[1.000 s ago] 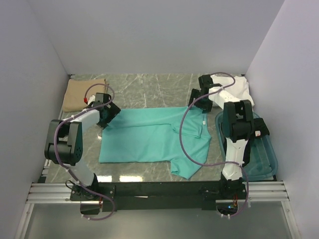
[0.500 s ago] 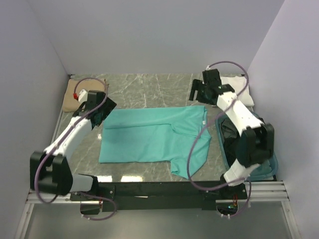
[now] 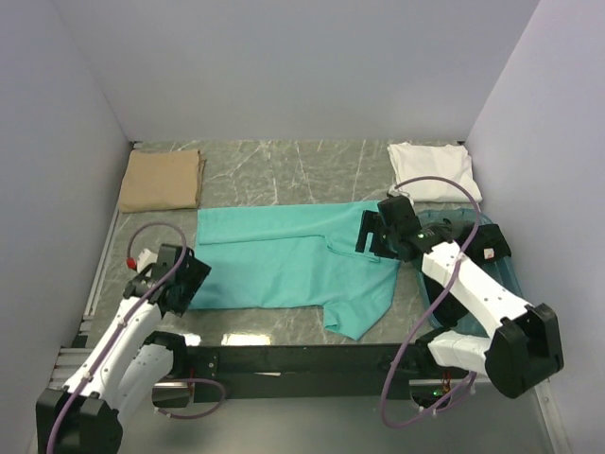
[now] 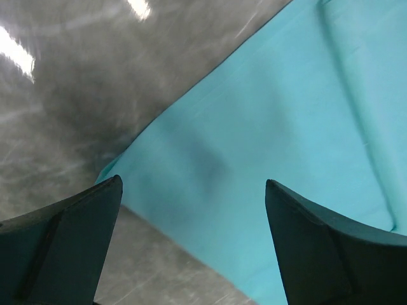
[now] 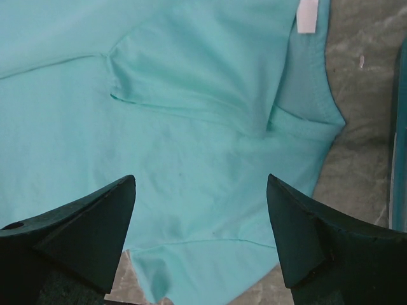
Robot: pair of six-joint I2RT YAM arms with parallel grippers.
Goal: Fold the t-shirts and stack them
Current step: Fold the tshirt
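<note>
The teal hem's near corner (image 3: 194, 306) (image 4: 116, 173) is beside one open finger, so the left gripper will move down and come back onto that corner to close there.
A teal t-shirt (image 3: 284, 260) lies spread flat across the middle of the table, one sleeve pointing toward the near edge. My left gripper (image 3: 189, 286) hovers open over its near-left corner; in the left wrist view the gripper (image 4: 193, 181) frames the teal hem (image 4: 286, 114) with nothing between its fingers. My right gripper (image 3: 371, 236) hangs open above the shirt's right side. The right wrist view shows that gripper (image 5: 200, 179) over teal cloth (image 5: 191, 95), with the white neck label (image 5: 306, 16) beyond. A folded tan t-shirt (image 3: 163, 180) lies at the back left, a folded white t-shirt (image 3: 430, 170) at the back right.
A blue-green plastic tub (image 3: 506, 274) stands at the right edge, partly behind my right arm; its rim (image 5: 400, 146) shows at the right of the right wrist view. Grey walls close in the marble table (image 3: 284, 170) on three sides.
Both arms have drawn back toward the near edge. The left gripper went from the shirt's far-left corner to its near-left corner. The right gripper left the white shirt's area for the teal shirt's right side.
</note>
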